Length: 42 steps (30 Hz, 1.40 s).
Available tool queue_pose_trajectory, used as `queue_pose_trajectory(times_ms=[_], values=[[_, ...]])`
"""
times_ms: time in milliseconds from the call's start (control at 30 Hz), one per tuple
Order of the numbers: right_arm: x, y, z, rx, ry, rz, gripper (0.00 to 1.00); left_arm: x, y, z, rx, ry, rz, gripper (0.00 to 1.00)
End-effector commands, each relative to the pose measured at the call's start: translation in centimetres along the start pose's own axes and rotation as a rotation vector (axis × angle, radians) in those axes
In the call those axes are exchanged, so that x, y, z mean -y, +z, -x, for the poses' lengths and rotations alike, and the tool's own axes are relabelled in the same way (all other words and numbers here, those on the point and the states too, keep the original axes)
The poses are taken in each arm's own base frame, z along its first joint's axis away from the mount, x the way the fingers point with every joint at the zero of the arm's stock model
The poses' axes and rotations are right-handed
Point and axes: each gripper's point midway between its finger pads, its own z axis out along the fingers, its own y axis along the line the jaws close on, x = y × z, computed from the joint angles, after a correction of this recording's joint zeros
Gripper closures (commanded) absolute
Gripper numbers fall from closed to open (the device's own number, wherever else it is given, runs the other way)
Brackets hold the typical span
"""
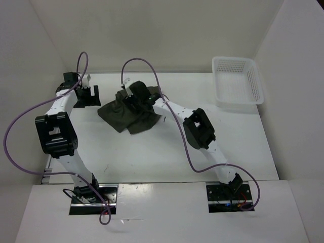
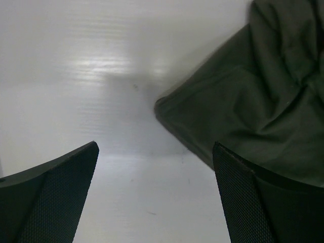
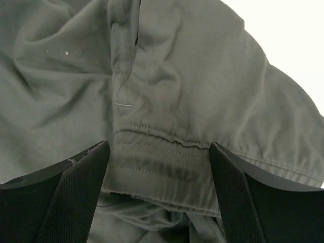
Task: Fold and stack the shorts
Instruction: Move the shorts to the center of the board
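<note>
The hemmed corner of the shorts sticks out below my left gripper and to its right in the top view, so my left gripper should next lower its open fingers around that corner.
The dark olive-green shorts (image 1: 129,119) lie crumpled on the white table, a little left of its middle and toward the back. My right gripper (image 1: 132,98) hovers over their far part. In the right wrist view its jaws (image 3: 159,144) stand wide apart, one on each side of the stitched waistband (image 3: 159,167), not pinching it. My left gripper (image 1: 88,93) is just left of the shorts, open, with bare table between its fingers (image 2: 155,147). A hemmed corner of the shorts (image 2: 253,101) lies beside its right finger. No drawstring shows.
A white mesh basket (image 1: 235,59) stands at the back right corner of the table. White walls close in the table at the back and on both sides. Purple cables loop over both arms.
</note>
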Motion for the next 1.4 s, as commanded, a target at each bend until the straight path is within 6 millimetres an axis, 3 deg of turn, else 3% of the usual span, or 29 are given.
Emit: queue_pose_trajectory(times_ms=[0,167,233,300,333,433,567,667,700,833,867,933,967,1000,1033,1067,1133,1200,1233,1267,1300,1333,1367], values=[[0.1,-0.6,3.9,0.105,-0.026,-0.017,0.16,2.8,1.5,0.0,-0.036,-0.004,-0.169,0.0],[0.0,-0.2,2.0,0.058,-0.032,-0.021,0.16,2.5,3.2,-0.8,-0.038,-0.004,-0.164,0.0],[-0.2,-0.1,1.2,0.038,-0.025,-0.017,0.16,2.1,4.9,-2.5,-0.085,-0.014,-0.149,0.0],[-0.8,-1.4,2.7,0.064,-0.052,0.012,0.14,2.0,5.5,-3.1,-0.107,-0.019,-0.15,0.0],[-2.1,-1.9,3.0,0.071,-0.08,0.03,0.14,1.8,5.8,-3.4,-0.109,-0.018,-0.139,0.0],[-2.8,-2.2,3.1,0.072,-0.091,0.04,0.14,2.2,6.4,-3.6,-0.094,0.003,-0.127,0.01],[-2.4,-0.6,1.1,0.028,-0.096,-0.008,0.14,3.2,7.3,-3.4,-0.087,0.026,-0.14,0.23],[-1.9,0.4,0.3,0.008,-0.109,-0.046,0.14,3.6,7.8,-3.9,-0.111,0.02,-0.164,0.5],[-1.4,0.4,0.6,0.017,-0.105,-0.075,0.18,3.6,7.8,-3.5,-0.102,0.021,-0.164,0.66],[-0.4,1.5,-0.8,-0.005,-0.107,-0.154,0.43,4.0,7.8,-4.0,-0.111,0.018,-0.189,0.89],[-0.4,1.7,-0.9,-0.011,-0.108,-0.153,0.54,4.0,7.5,-3.9,-0.111,0.018,-0.189,1.0],[0.4,1.6,-0.8,-0.015,-0.103,-0.169,0.68,4.1,7.1,-3.5,-0.099,0.02,-0.188,1.0],[1.0,1.6,-0.4,-0.008,-0.095,-0.178,0.83,3.9,6.8,-3.2,-0.09,0.023,-0.178,1.0],[1.8,1.6,-0.5,-0.012,-0.09,-0.195,0.91,3.7,6.9,-3.3,-0.091,0.024,-0.165,1.0],[2.1,1.2,0.1,0.004,-0.085,-0.21,0.99,3.6,6.5,-2.7,-0.081,0.026,-0.155,1.0],[3.0,0.7,1.2,0.024,-0.073,-0.221,1.0,3.5,6.0,-2.2,-0.071,0.029,-0.145,1.0],[4.7,-0.3,3.2,0.065,-0.04,-0.246,1.0,2.8,4.8,1.0,-0.006,0.042,-0.102,1.0],[7.5,-3.0,7.3,0.147,-0.003,-0.292,1.0,1.9,3.2,4.2,0.067,0.047,-0.06,1.0],[10.4,-4.2,8.4,0.169,0.035,-0.33,1.0,1.5,1.0,8.1,0.16,0.059,-0.021,1.0],[12.9,-6.4,11.8,0.25,0.067,-0.365,1.0,1.3,-0.6,10.4,0.221,0.066,-0.002,1.0],[15.2,-8.1,13.7,0.295,0.099,-0.397,1.0,1.2,-1.8,12.4,0.272,0.071,0.013,1.0],[18.9,-9.3,13.6,0.285,0.123,-0.446,1.0,1.1,-3.2,14.4,0.326,0.077,0.027,1.0],[21.9,-14.5,18.5,0.432,0.162,-0.497,1.0,1.2,-6.5,18.5,0.441,0.089,0.042,1.0]])
